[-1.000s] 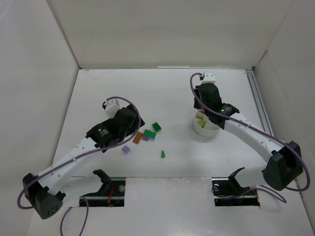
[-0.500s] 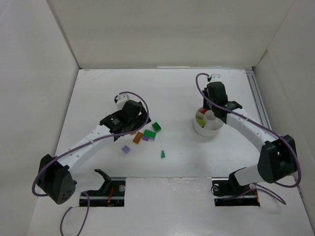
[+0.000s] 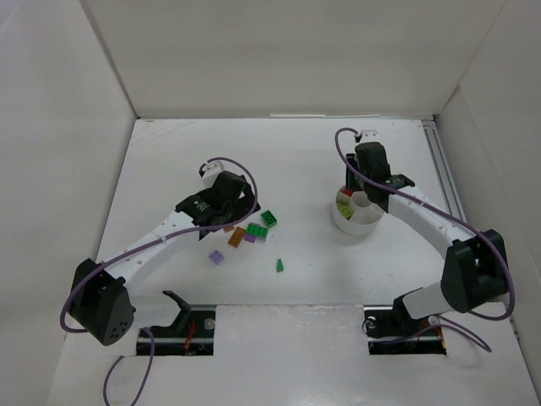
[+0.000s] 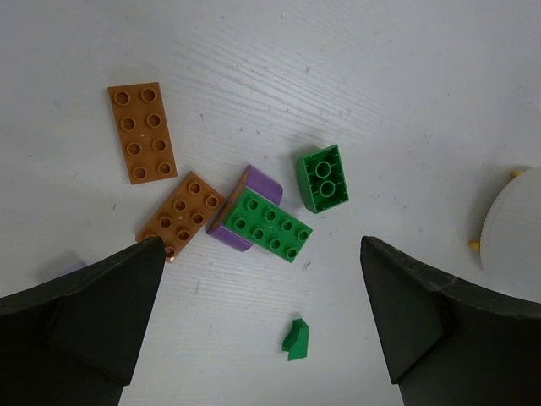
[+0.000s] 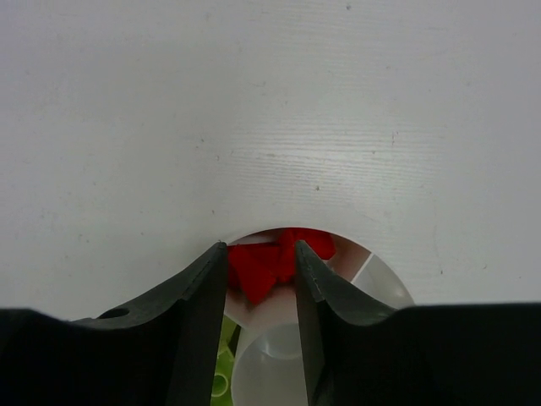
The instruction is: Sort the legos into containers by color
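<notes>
My left gripper shifts to the left in the left wrist view and down around the long sides of the farther orange-brown brick next.
Loose legos lie mid-table: two orange-brown bricks (image 4: 142, 132) (image 4: 180, 216), a dark green brick (image 4: 269, 223) overlapping a lilac one (image 4: 260, 181), a smaller green brick (image 4: 323, 178) and a tiny green wedge (image 4: 296, 340). Another lilac brick (image 3: 216, 258) lies apart. My left gripper (image 4: 260, 245) (image 3: 242, 211) hovers open above this cluster, touching nothing. The round white dish of containers (image 3: 355, 223) sits to the right. My right gripper (image 5: 260, 245) (image 3: 360, 188) hangs over it, its jaws slightly apart. Red legos (image 5: 262, 264) lie in the compartment below the gap. Lime pieces (image 5: 221, 364) fill a neighbouring compartment.
White walls enclose the table on three sides. The dish's central cup (image 5: 270, 372) stands just under my right fingers. A rail (image 3: 444, 182) runs along the table's right edge. The dish's rim (image 4: 516, 228) shows at the right of the left wrist view.
My right gripper moved over the dish's far compartment and its jaws parted. My left arm swung forward toward the brick cluster and stayed open.
</notes>
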Robot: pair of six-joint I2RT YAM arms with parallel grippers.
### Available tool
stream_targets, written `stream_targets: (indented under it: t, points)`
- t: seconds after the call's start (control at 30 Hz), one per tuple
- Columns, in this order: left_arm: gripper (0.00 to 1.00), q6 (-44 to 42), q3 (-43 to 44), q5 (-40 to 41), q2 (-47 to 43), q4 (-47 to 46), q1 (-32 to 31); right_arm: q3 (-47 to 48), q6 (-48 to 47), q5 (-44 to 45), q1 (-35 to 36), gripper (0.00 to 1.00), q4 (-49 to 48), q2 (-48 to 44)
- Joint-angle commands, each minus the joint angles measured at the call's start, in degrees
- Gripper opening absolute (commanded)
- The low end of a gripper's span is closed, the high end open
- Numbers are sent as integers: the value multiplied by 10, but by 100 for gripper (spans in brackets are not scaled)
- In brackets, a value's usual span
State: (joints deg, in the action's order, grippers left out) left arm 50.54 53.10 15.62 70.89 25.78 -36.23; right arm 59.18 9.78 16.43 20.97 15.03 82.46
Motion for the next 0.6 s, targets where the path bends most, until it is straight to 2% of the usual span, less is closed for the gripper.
stream_targets:
  t: [0.0,0.17,0.33,0.43,0.57]
  points:
    - [100,-9,8,0,-4,-8,4,2,-17,-26,-5,43,-14,-9]
    - [100,-3,-21,0,-15,-8,9,-3,-78,-46,39,50,-35,-51]
    - [100,-3,-49,-35,-21,-8,55,-25,-99,-38,99,59,-48,-91]
    - [100,3,-64,-35,-27,-13,60,-59,-170,-83,154,67,-88,-110]
    - [100,13,-98,-35,-41,-19,88,-66,-222,-106,241,70,-93,-89]
